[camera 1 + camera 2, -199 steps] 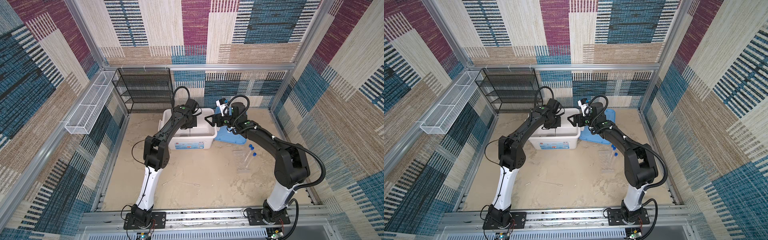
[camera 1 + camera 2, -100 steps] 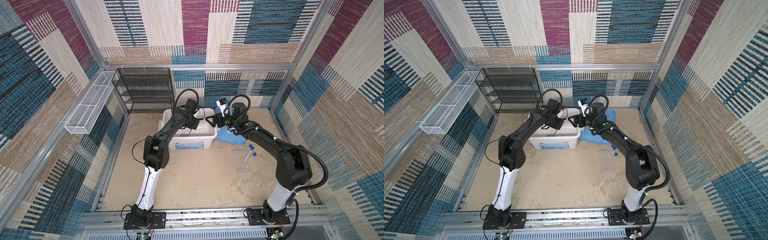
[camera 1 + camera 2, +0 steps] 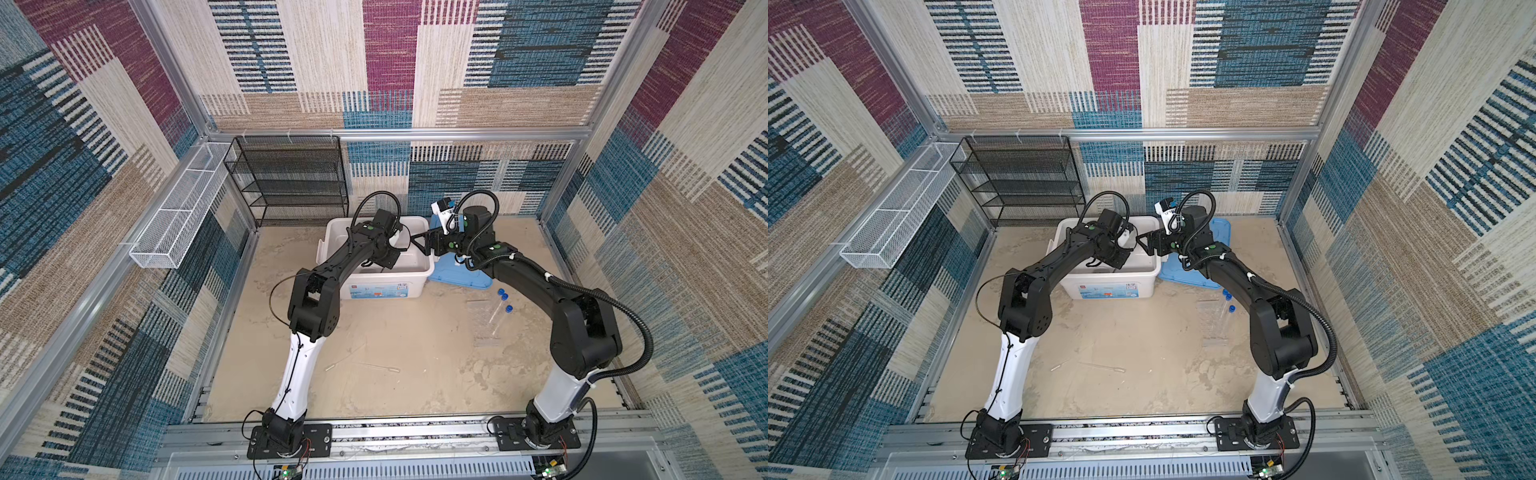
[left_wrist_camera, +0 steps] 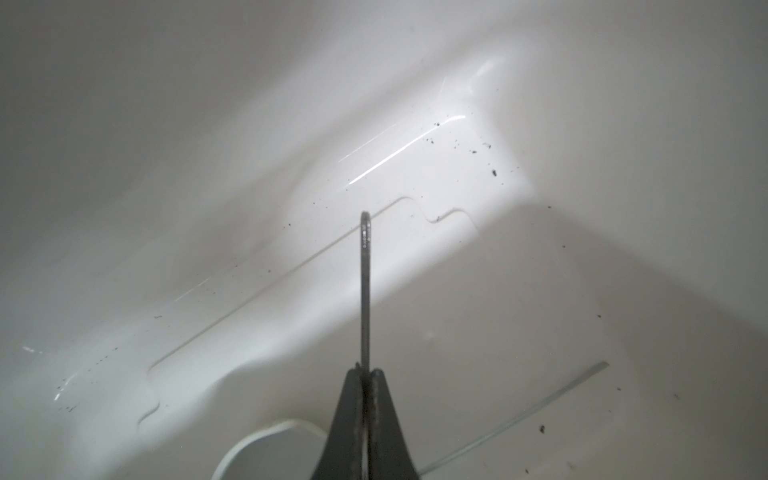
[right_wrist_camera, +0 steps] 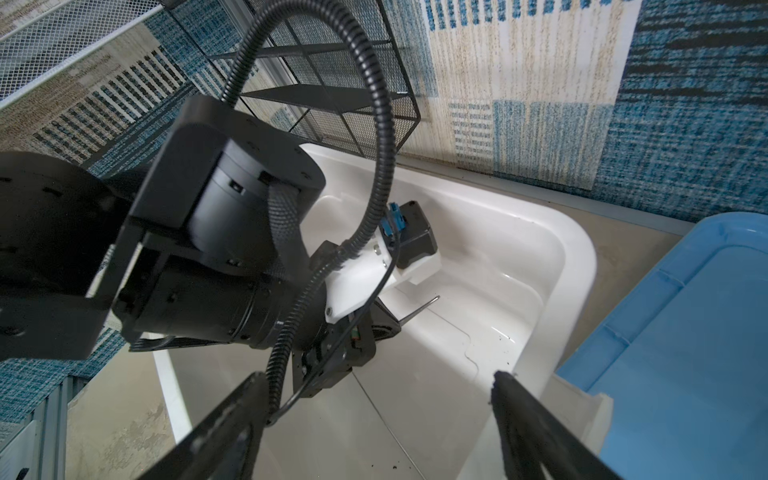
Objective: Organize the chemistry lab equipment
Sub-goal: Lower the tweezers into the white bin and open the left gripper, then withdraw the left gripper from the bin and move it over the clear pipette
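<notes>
My left gripper lowers the thin metal piece toward the bare tub bottom beside the small white round dish [image 4: 249, 449] next and releases it there, since that patch lies clear.
Inside the white tub [image 3: 374, 286], my left gripper [image 4: 365, 372] is shut on a thin metal piece that I take for the tweezers [image 4: 365, 291], which stick out above the tub floor. A long thin metal spoon [image 4: 519, 417] and a small white round dish [image 4: 249, 449] lie on that floor. My right gripper [image 5: 378, 376] hangs open and holds nothing over the tub's right rim, facing the left wrist. Three blue-capped test tubes [image 3: 503, 300] lie by the transparent tube rack [image 3: 484, 328] on the right. Two clear droppers [image 3: 376, 366] lie on the table in front.
A flat blue lid [image 3: 457, 274] leans against the tub's right side, under the right arm. A black wire shelf [image 3: 291, 183] stands at the back wall. A white mesh basket [image 3: 178, 212] hangs on the left wall.
The left wrist has turned and dipped further into the tub, towards its right side. The right gripper has stayed by the tub's right rim, still open.
</notes>
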Controlling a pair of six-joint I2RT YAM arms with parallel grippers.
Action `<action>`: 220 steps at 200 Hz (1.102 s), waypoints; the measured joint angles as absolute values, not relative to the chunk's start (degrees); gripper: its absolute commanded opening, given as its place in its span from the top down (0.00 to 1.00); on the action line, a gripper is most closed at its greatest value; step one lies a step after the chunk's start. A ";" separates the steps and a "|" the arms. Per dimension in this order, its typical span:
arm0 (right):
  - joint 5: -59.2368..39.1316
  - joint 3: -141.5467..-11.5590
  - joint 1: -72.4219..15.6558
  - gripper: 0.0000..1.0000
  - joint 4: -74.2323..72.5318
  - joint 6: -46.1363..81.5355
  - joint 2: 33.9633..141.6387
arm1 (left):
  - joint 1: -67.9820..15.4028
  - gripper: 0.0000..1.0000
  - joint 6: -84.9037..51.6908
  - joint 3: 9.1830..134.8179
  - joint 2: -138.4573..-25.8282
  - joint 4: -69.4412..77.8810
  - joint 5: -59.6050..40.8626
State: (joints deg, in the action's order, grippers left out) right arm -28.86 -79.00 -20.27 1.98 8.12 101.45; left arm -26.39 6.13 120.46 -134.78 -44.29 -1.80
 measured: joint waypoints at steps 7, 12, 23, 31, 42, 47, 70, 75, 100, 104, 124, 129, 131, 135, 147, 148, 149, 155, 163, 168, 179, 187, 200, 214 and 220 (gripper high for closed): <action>-28.93 -79.00 -20.27 0.14 1.98 8.12 101.51 | -26.39 0.98 6.11 120.29 -135.04 -44.01 -1.80; -28.95 -79.00 -20.27 0.14 1.98 8.12 101.56 | -26.39 0.97 6.07 120.18 -135.24 -43.90 -1.80; -28.95 -79.00 -20.27 0.14 2.00 8.12 101.58 | -26.39 0.95 5.93 120.01 -135.66 -43.70 -1.78; -28.95 -79.00 -20.27 0.14 1.98 8.12 101.58 | -26.39 0.93 5.80 119.61 -135.74 -43.48 -1.76; -28.93 -79.00 -20.27 0.14 2.00 8.08 101.56 | -26.41 0.91 5.63 118.89 -135.72 -43.11 -1.65; -28.93 -79.00 -20.27 0.14 2.00 7.97 101.56 | -26.41 0.90 5.52 118.58 -135.66 -42.83 -1.63; -28.91 -79.00 -20.27 0.14 2.02 7.66 101.41 | -26.41 0.83 5.21 117.84 -135.61 -42.17 -1.37; -28.88 -79.00 -20.27 0.14 2.02 7.64 101.34 | -26.41 0.80 5.17 117.73 -135.55 -41.98 -1.30; -28.73 -79.00 -20.27 0.14 2.26 7.25 100.88 | -26.39 0.66 5.06 117.01 -134.37 -41.65 -0.30; -28.67 -79.00 -20.27 0.14 2.37 7.25 100.77 | -26.39 0.64 5.06 116.99 -134.13 -41.56 -0.30; -28.40 -79.00 -20.27 0.14 2.72 7.03 100.14 | -26.41 0.60 5.08 116.99 -132.84 -41.17 -0.23; -28.34 -79.00 -20.27 0.14 2.90 7.03 99.98 | -26.41 0.60 5.08 116.99 -132.57 -41.12 -0.23; -28.32 -79.00 -20.27 0.14 2.92 7.01 99.90 | -26.41 0.60 5.08 116.97 -132.42 -41.08 -0.21; -28.29 -79.00 -20.27 0.14 2.94 7.01 99.79 | -26.41 0.59 5.10 116.95 -132.20 -41.01 -0.21; -28.08 -79.00 -20.27 0.14 3.25 6.79 99.26 | -26.41 0.56 5.17 116.86 -131.57 -40.93 -0.14; -28.03 -79.00 -20.27 0.14 3.29 6.79 99.20 | -26.41 0.56 5.19 116.86 -131.52 -40.93 -0.14; -27.99 -79.00 -20.27 0.14 3.31 6.79 99.15 | -26.41 0.56 5.23 116.86 -131.44 -40.93 -0.14; -27.92 -79.00 -20.27 0.14 3.55 6.76 98.85 | -26.39 0.53 5.30 116.84 -131.13 -40.95 -0.08; -27.90 -79.00 -20.27 0.14 3.95 6.57 98.39 | -26.39 0.48 5.30 116.73 -130.54 -40.95 0.10; -27.90 -79.00 -20.27 0.14 4.25 6.57 98.04 | -26.39 0.46 5.28 116.53 -130.04 -40.95 0.14; -27.88 -78.91 -20.27 0.13 4.62 6.17 97.10 | -26.39 0.40 5.04 115.85 -128.42 -40.97 0.30; -27.92 -78.72 -20.27 0.13 4.73 5.72 96.09 | -26.39 0.36 4.73 115.24 -126.82 -40.95 0.27; -28.34 -78.39 -20.27 0.13 4.97 4.49 94.26 | -26.39 0.33 4.19 114.02 -123.31 -40.86 0.21; -28.69 -78.04 -20.27 0.12 5.26 3.11 92.27 | -26.39 0.30 3.07 112.66 -119.15 -40.45 -0.19; -28.91 -77.84 -20.27 0.12 5.67 2.44 91.31 | -26.39 0.30 2.74 112.03 -117.38 -40.10 -0.21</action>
State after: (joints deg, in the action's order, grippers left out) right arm -28.91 -77.84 -20.27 5.67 2.44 91.31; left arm -26.39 2.74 112.03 -117.38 -40.10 -0.21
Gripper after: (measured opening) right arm 0.876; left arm 0.686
